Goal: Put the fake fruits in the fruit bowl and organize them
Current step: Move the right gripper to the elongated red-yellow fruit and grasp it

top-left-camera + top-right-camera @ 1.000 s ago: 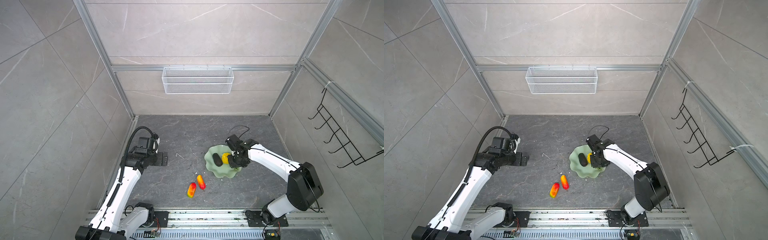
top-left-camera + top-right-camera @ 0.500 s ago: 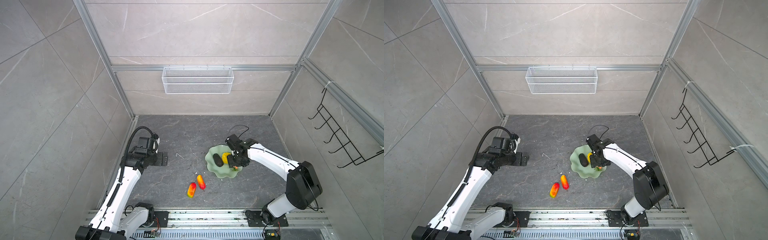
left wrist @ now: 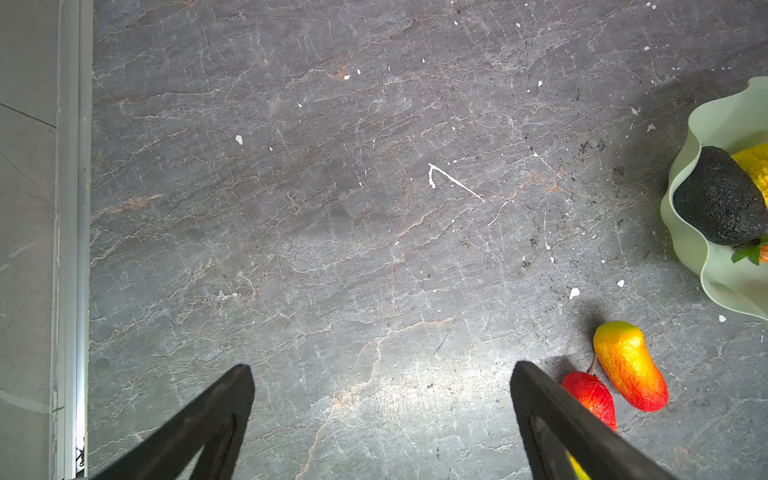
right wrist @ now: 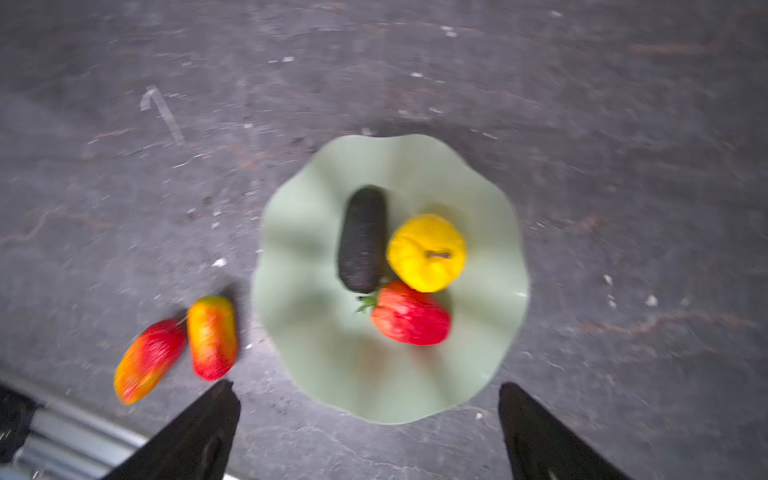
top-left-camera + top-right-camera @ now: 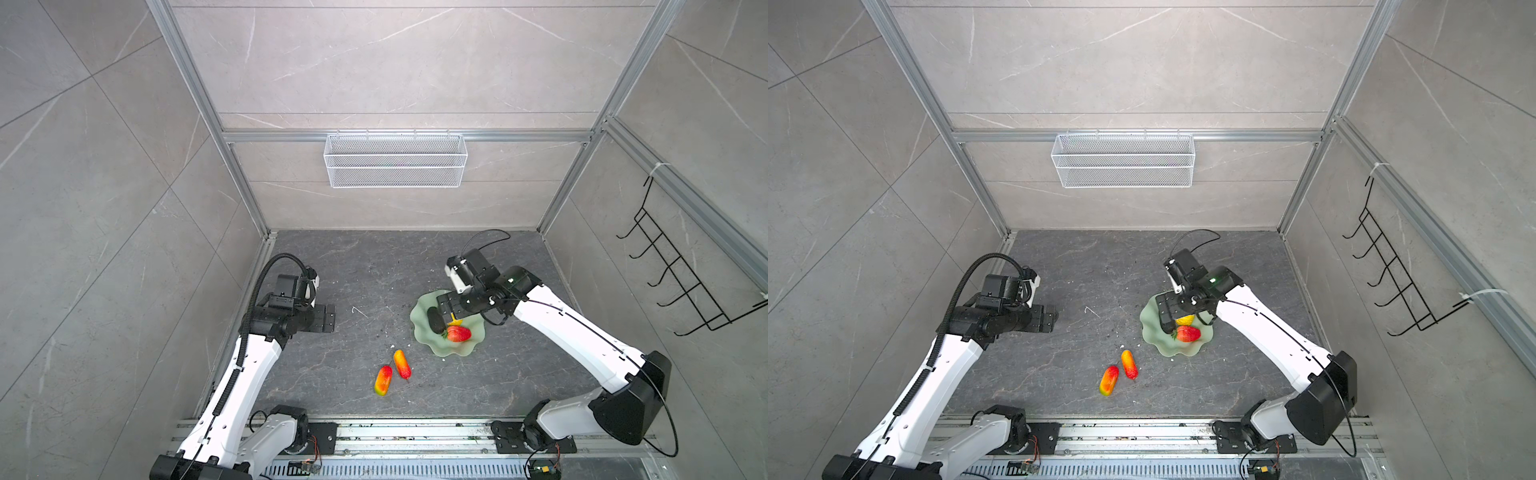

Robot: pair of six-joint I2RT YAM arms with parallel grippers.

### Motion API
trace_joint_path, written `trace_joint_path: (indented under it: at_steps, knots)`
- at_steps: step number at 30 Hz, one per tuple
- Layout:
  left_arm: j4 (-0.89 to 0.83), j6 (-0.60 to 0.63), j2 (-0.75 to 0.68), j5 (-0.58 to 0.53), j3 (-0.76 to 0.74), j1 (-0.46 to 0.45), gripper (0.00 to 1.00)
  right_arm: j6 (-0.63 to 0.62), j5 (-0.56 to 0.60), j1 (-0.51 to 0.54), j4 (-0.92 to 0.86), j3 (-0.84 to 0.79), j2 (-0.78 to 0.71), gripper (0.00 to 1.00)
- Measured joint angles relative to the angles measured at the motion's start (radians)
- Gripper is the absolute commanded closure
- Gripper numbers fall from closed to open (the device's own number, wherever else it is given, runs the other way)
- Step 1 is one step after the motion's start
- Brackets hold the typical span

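Note:
My right gripper moves back toward the base and down around the body of the red-orange fruit closest to the bowl next. That fruit lies below, outside the bowl.
The pale green fruit bowl (image 5: 453, 351) (image 5: 1177, 349) (image 4: 374, 370) sits right of the table's middle. In it lie a dark oval fruit (image 5: 435, 320) (image 4: 362, 239), a yellow fruit (image 4: 426, 251) (image 5: 1185, 319) and a red fruit (image 5: 458, 333) (image 4: 409, 313). Two elongated red-orange fruits (image 5: 402, 364) (image 5: 383, 380) (image 3: 629, 365) (image 4: 147, 359) lie side by side on the table, left of and nearer than the bowl. My right gripper (image 5: 451, 307) (image 4: 368, 388) hangs open and empty above the bowl's far part. At the left, my left gripper (image 5: 328, 318) (image 3: 382, 369) hovers open over bare table.
A white wire basket (image 5: 395, 162) hangs on the back wall and a black hook rack (image 5: 681, 286) on the right wall. The arms' base rail (image 5: 395, 432) runs along the front edge. Small white flecks dot the dark stone table (image 5: 365, 270).
My right gripper went from nearly shut to wide open and lifted off the bowl. The red fruit now shows lying free in the bowl. The left arm has not moved.

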Motion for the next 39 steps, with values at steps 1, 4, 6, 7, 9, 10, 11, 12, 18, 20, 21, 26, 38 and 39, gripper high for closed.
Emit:
trace_joint_path:
  at_steps: [1, 4, 6, 7, 9, 10, 11, 12, 18, 20, 21, 26, 38, 39]
  knots:
    - [-0.002, 0.0, -0.003, 0.0, 0.0, 0.0, 0.0, 0.0, -0.014, 0.048, 0.011, 0.002, 0.01, 0.01]
    - [-0.005, -0.001, -0.013, 0.0, 0.0, 0.0, 0.0, 0.013, -0.059, 0.169, 0.062, 0.0, 0.07, 0.02]
    - [-0.01, -0.001, -0.019, 0.0, 0.0, 0.0, 0.0, 0.027, -0.078, 0.222, 0.1, -0.002, 0.124, 0.06]
    - [-0.014, -0.001, -0.022, 0.0, 0.0, 0.0, 0.0, 0.035, -0.084, 0.245, 0.117, -0.002, 0.155, 0.09]
    - [-0.023, -0.001, -0.027, -0.002, 0.0, 0.0, 0.0, 0.05, -0.093, 0.28, 0.148, -0.005, 0.208, 0.15]
    - [-0.026, -0.001, -0.029, -0.003, 0.0, 0.0, 0.0, 0.058, -0.099, 0.294, 0.166, -0.008, 0.231, 0.18]
    - [-0.027, -0.001, -0.032, -0.005, 0.0, 0.0, 0.0, 0.064, -0.104, 0.304, 0.177, -0.012, 0.248, 0.21]
    - [-0.029, -0.001, -0.033, -0.006, 0.0, 0.0, 0.0, 0.071, -0.111, 0.31, 0.187, -0.015, 0.263, 0.24]
    - [-0.031, -0.001, -0.036, -0.012, 0.0, 0.0, 0.0, 0.113, -0.121, 0.324, 0.251, -0.066, 0.326, 0.32]
    - [-0.031, -0.001, -0.038, -0.018, -0.001, 0.0, 0.0, 0.125, -0.117, 0.324, 0.258, -0.094, 0.339, 0.34]
    - [-0.031, -0.001, -0.038, -0.018, -0.001, 0.0, 0.0, 0.132, -0.116, 0.324, 0.258, -0.101, 0.344, 0.35]
    - [-0.031, -0.001, -0.038, -0.018, -0.001, 0.0, 0.0, 0.148, -0.109, 0.324, 0.268, -0.125, 0.367, 0.38]
    - [-0.031, -0.001, -0.033, -0.019, -0.001, 0.0, 0.0, 0.166, -0.11, 0.324, 0.323, -0.139, 0.457, 0.55]
    - [-0.031, -0.001, -0.033, -0.019, -0.001, 0.0, 0.0, 0.168, -0.11, 0.324, 0.325, -0.139, 0.461, 0.58]
